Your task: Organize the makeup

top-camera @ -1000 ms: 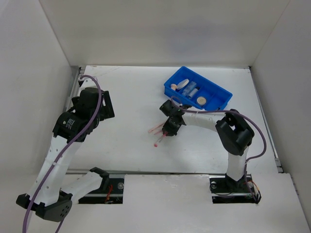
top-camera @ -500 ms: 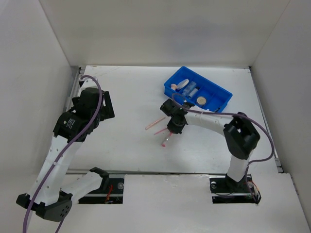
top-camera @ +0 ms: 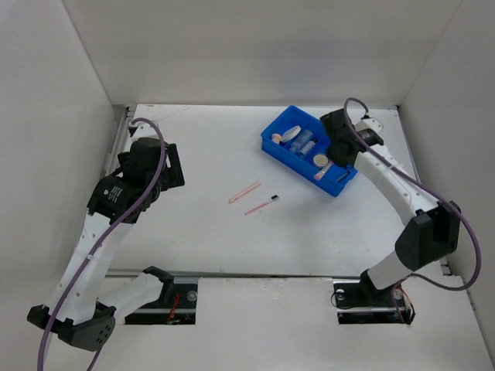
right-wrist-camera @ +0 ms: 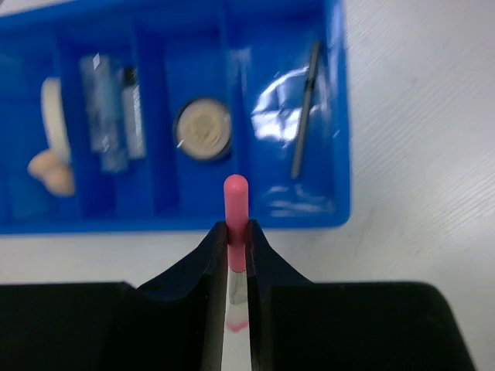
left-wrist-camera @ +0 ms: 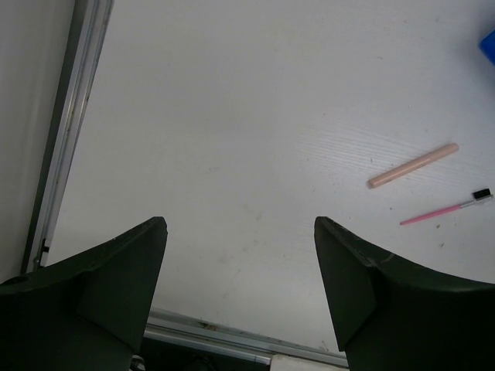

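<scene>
I should next bring the pink stick down to the right in the top view with my right gripper and release it, as the dark pencil's section of the bin lies below on that side.
My right gripper (top-camera: 328,164) (right-wrist-camera: 236,236) is shut on a pink stick (right-wrist-camera: 236,202) and holds it just above the near edge of the blue divided bin (top-camera: 346,185) (right-wrist-camera: 340,116). In the bin lie a beige puff (right-wrist-camera: 48,171), two clear vials (right-wrist-camera: 100,108), a round beige-centred compact (right-wrist-camera: 203,130) and a thin dark pencil (right-wrist-camera: 305,129). A peach stick (top-camera: 244,192) (left-wrist-camera: 412,165) and a thin pink brush with a black tip (top-camera: 261,205) (left-wrist-camera: 445,210) lie on the table's middle. My left gripper (top-camera: 170,171) (left-wrist-camera: 240,232) is open and empty over the left side of the table.
White walls close the table (top-camera: 201,147) in on the left, back and right. A metal rail (left-wrist-camera: 69,131) runs along the table's left edge, close to my left gripper. The bin stands at the back right.
My right gripper has lifted the pink stick from the table's middle and carried it back and right to the bin. The peach stick and the brush stayed on the table. The left arm barely moved.
</scene>
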Robot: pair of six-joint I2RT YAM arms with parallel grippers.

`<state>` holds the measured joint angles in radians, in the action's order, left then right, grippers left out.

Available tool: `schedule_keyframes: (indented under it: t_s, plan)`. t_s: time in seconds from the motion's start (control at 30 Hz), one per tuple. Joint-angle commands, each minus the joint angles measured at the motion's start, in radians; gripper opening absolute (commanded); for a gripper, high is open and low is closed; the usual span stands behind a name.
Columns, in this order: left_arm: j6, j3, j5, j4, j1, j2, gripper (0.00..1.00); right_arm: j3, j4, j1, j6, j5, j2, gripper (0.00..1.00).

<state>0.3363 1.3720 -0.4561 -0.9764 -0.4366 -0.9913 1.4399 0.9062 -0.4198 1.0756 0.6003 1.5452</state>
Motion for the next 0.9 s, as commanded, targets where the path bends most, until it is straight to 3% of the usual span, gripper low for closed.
schedule_keyframes:
  t_s: [0.0,0.33,0.43,0.57,0.6,0.77,0.87]
  plan:
    - [-0.017,0.004,0.002,0.016,0.001,0.003,0.74,0.057,-0.055,0.105,-0.167,0.038,0.038,0.12]
    - [-0.017,0.022,-0.007,0.007,0.001,0.003,0.74,0.200,-0.139,0.285,-0.295,0.015,0.259,0.12]
    - [-0.017,0.032,-0.016,-0.011,0.001,-0.006,0.74,0.243,-0.124,0.294,-0.295,0.024,0.323,0.20]
    - [-0.017,0.032,-0.016,-0.011,0.001,-0.006,0.74,0.263,-0.124,0.294,-0.313,0.024,0.335,0.52]
    - [-0.017,0.032,-0.016,-0.011,0.001,-0.006,0.74,0.263,-0.124,0.294,-0.313,0.024,0.308,0.68]
    - [-0.008,0.032,-0.016,-0.011,0.001,-0.017,0.74,0.211,-0.148,0.247,-0.316,-0.003,0.173,0.75]
    - [-0.008,0.032,-0.027,-0.011,0.001,-0.017,0.74,0.125,-0.180,0.115,-0.263,-0.085,0.075,0.74]
